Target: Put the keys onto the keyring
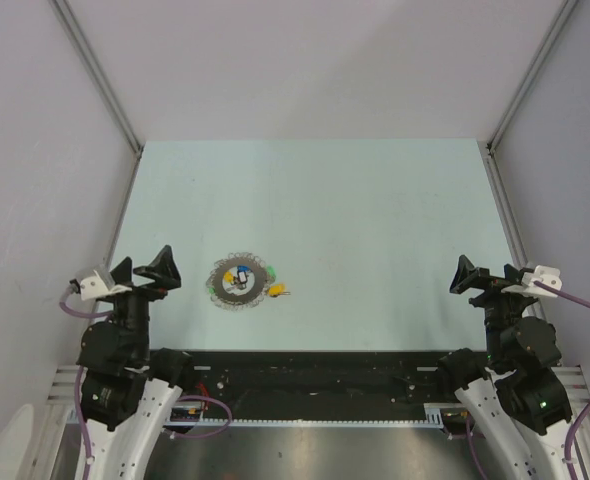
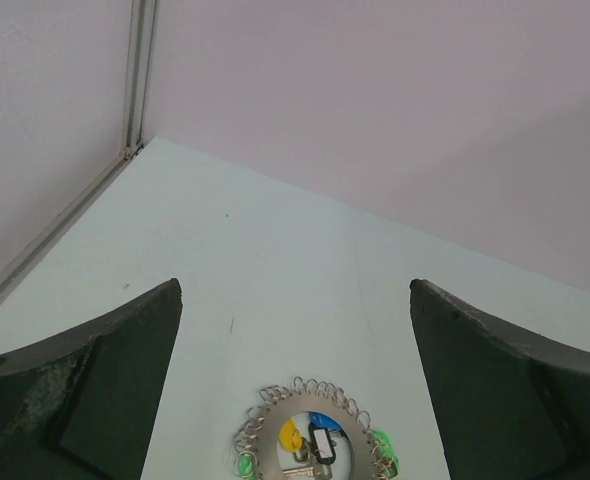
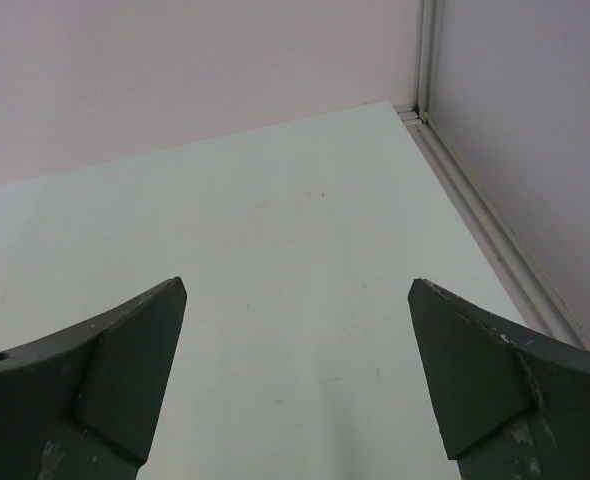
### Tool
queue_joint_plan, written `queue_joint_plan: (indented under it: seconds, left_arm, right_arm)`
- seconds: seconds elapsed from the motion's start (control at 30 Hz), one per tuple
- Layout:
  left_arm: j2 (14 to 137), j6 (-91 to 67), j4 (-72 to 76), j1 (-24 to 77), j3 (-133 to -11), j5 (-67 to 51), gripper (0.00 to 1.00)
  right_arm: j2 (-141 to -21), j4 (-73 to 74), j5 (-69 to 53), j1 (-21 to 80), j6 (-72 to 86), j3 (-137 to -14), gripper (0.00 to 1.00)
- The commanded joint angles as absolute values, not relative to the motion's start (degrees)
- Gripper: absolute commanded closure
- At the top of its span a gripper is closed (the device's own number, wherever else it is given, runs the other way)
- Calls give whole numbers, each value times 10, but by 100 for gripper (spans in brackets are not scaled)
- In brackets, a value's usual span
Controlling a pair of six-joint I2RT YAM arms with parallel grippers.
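I should swing my left gripper across, tilt it downward and lower it onto the keyring's rim beside the lone yellow key.
The keyring is a flat metal disc with a hole, edged with many small wire loops, lying on the table left of centre. Keys with yellow, blue and white heads lie in its hole; green heads sit at its rim. One yellow key lies just right of the disc. In the left wrist view the keyring is at the bottom edge, between and ahead of the fingers. My left gripper is open and empty, left of the ring. My right gripper is open and empty, far right.
The pale green table is bounded by white walls with metal corner rails at the back left and back right. A black bar runs along the near edge between the arm bases.
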State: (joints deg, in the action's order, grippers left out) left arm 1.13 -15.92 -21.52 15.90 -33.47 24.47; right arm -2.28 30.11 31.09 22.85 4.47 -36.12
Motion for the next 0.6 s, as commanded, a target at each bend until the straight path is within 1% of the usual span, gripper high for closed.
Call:
queue_joint_plan:
  seconds: [0.0, 0.17, 0.33, 0.57]
  left_arm:
    - [33, -144, -199, 150, -331, 213, 0]
    - [85, -166, -214, 148, -338, 190, 0]
    - [198, -198, -238, 147, -353, 144, 0]
    - [365, -227, -243, 148, -362, 7, 0]
  right_arm:
    - [-17, 292, 318, 226, 49, -381, 0]
    - [-17, 296, 317, 227, 62, -381, 0]
    - [-18, 298, 309, 227, 67, -381, 0]
    - [-17, 296, 296, 229, 70, -379, 1]
